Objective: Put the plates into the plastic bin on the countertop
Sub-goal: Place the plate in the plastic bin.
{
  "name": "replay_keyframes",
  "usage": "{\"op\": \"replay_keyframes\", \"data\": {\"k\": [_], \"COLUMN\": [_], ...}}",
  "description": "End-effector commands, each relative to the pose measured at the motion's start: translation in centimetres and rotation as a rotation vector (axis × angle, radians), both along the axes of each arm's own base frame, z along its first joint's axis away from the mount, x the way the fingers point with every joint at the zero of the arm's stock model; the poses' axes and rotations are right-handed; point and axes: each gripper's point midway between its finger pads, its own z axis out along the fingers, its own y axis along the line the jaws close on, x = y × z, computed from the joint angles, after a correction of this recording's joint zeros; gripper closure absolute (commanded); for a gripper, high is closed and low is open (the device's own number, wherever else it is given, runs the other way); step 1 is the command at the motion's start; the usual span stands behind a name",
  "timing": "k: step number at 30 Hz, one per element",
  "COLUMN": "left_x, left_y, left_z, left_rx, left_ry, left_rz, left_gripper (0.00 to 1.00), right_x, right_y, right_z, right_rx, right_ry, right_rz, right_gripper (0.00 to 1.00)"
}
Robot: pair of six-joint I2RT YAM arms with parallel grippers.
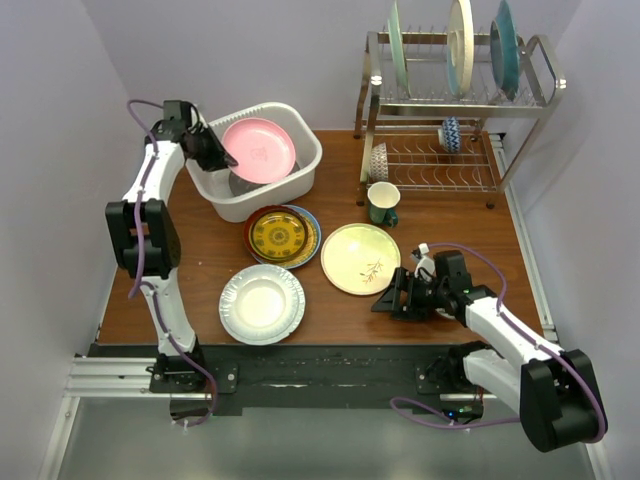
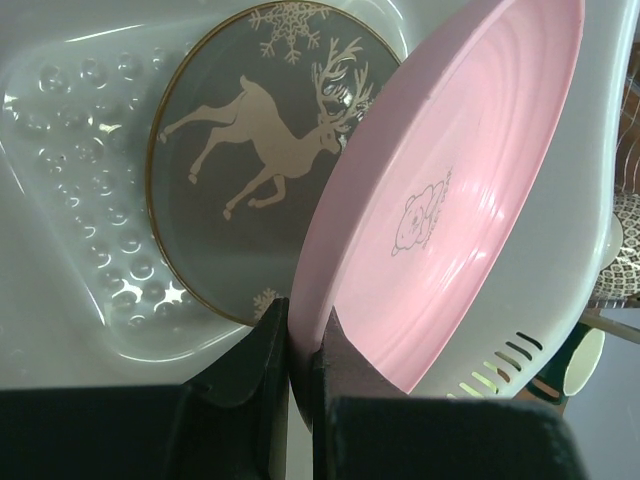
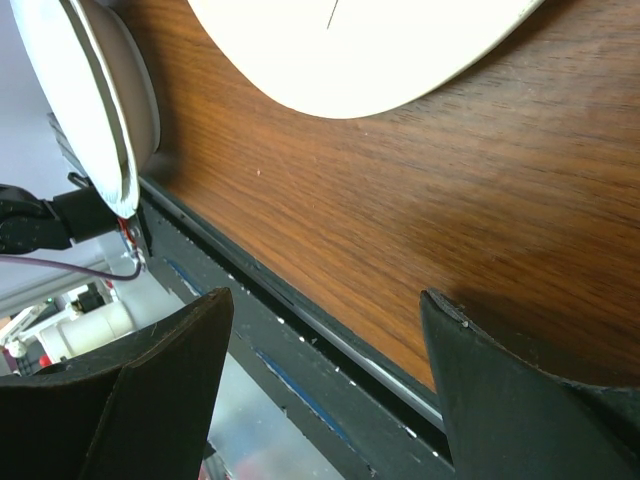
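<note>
My left gripper needs to go down into the bin (image 1: 306, 172) next and let go of the pink plate on the grey reindeer plate (image 1: 240, 185), because that plate is below the gripper.
A pink plate (image 1: 262, 150) (image 2: 470, 200) tilts over the white plastic bin (image 1: 306, 172) (image 2: 60, 250), and my left gripper (image 1: 214, 150) (image 2: 305, 322) is shut on its near rim. Under it, on the bin floor, lies a grey plate with a gold reindeer (image 2: 250, 170). On the wooden countertop (image 1: 200, 255) lie a yellow patterned plate (image 1: 279, 235) stacked on a blue one, a cream plate (image 1: 360, 258) (image 3: 350, 50) and a white plate (image 1: 262, 303) (image 3: 100, 100). My right gripper (image 1: 386, 300) (image 3: 325, 295) hangs open and empty over the counter's front edge, near the cream plate.
A steel wire rack (image 1: 455, 160) at the back right holds three upright plates (image 1: 460, 45) on top and two small bowls (image 1: 450, 133) below. A dark green mug (image 1: 382, 203) stands in front of the rack. Walls close in both sides.
</note>
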Motion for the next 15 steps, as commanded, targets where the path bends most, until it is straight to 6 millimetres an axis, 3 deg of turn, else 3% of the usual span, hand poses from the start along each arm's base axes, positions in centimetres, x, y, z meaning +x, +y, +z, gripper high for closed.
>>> {"op": "replay_keyframes", "data": {"k": [1, 10, 15], "left_x": [1.6, 1.3, 1.0], "left_y": [0.4, 0.1, -0.5], "left_z": [1.6, -0.8, -1.7], "left_rx": [-0.013, -0.029, -0.038], "left_ry": [-0.061, 0.006, 0.024], "left_rz": [0.022, 0.006, -0.030], "left_gripper": [1.00, 1.00, 0.83], "right_x": [-0.1, -0.2, -0.1], "right_y": [-0.1, 0.0, -0.1], "right_z": [-0.2, -0.3, -0.3], "right_rx": [-0.005, -0.003, -0.003], "right_ry": [-0.012, -0.008, -0.009], "right_rz": [0.007, 0.008, 0.006], "right_gripper": [0.21, 0.21, 0.21]}}
